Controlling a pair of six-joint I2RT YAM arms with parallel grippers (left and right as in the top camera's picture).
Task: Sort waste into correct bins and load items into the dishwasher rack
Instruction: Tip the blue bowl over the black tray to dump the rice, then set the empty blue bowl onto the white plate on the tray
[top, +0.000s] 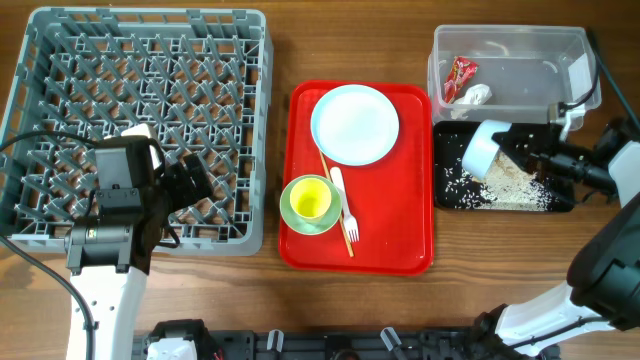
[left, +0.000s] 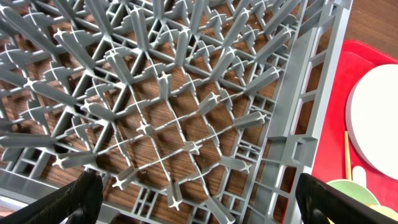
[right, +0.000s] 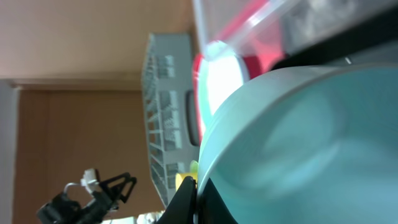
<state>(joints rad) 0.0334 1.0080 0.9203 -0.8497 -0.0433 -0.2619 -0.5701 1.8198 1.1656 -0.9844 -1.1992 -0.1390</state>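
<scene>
The bare white plate lies left of my right gripper in the overhead view, so I will carry the bowl over it, turn upright, lower and release.
My right gripper is shut on the rim of the small pale-blue bowl, tipped on its side over the black tray; the bowl fills the right wrist view. Rice-like scraps lie in the tray. The clear tub holds the red wrapper and white tissue. The white plate, the yellow cup inside the pale-green bowl, the white fork and the wooden stick are on the red tray. My left gripper is open and empty over the grey rack.
The red tray sits mid-table between the rack and the bins. In the left wrist view, the rack's pegs are right below my left fingers, with its right wall beside the red tray. A cable runs by the tub.
</scene>
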